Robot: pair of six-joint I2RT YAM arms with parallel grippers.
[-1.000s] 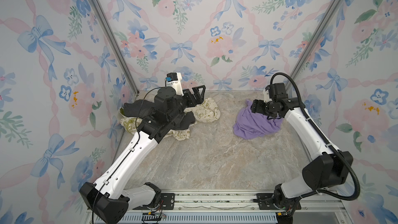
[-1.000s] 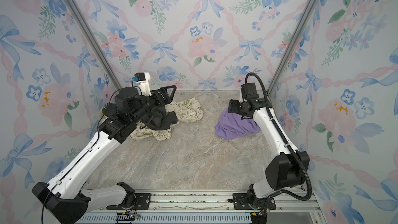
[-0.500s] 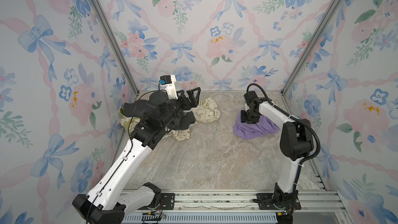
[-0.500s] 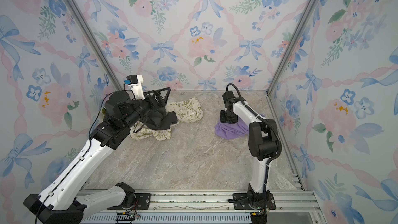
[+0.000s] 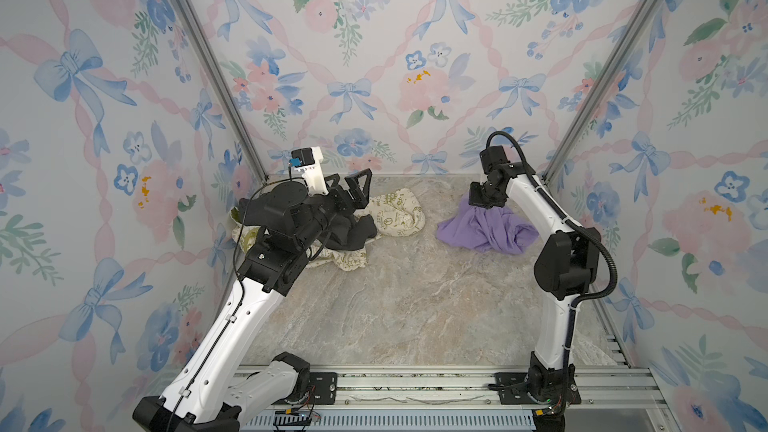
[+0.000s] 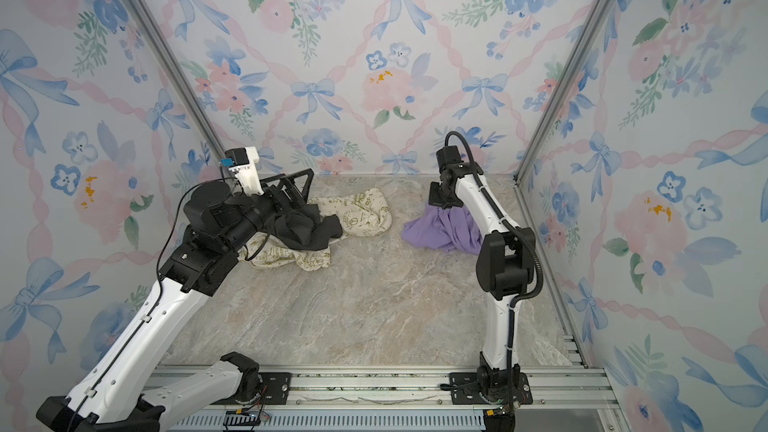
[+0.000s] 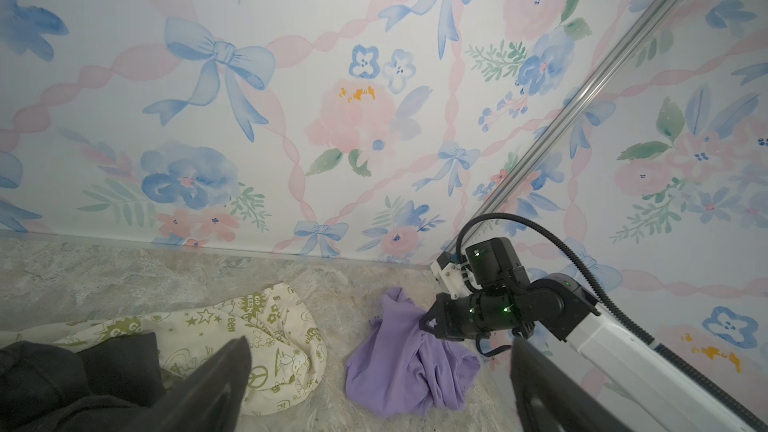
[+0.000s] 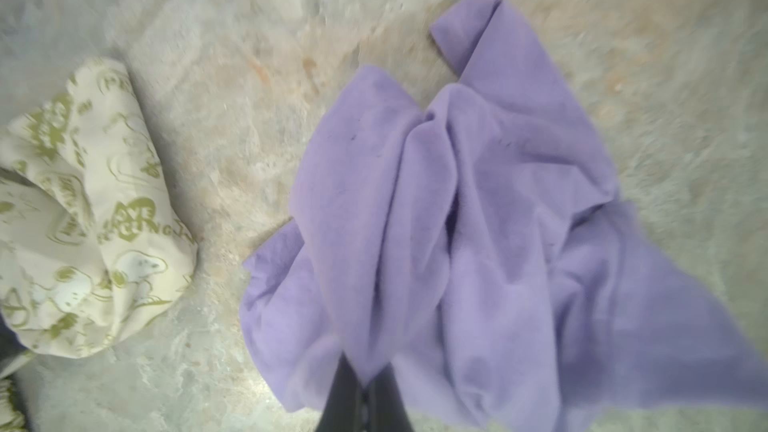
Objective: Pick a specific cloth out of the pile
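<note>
Next I will lift my right gripper toward the wall by its elbow, then open it while it is still raised to release the pinched fold of the lavender cloth, since the table there lies farther from the pile.
The lavender cloth lies crumpled on the stone-patterned table at the back right, apart from the pile. My right gripper points down at its top and is shut on a pinched fold, as the right wrist view shows. The cloth drapes from the dark fingers. The pile, a dark grey garment on cream olive-printed fabric, sits at the back left. My left gripper hovers open above it, holding nothing.
Floral walls close in on three sides, with metal corner posts. The right arm's elbow stands close to the right wall. A metal rail runs along the front edge. In the left wrist view the right gripper sits on the cloth.
My right gripper has gone from open to shut on the lavender cloth's top fold, and the right arm's elbow has swung. The left gripper has lifted a little and stayed open.
</note>
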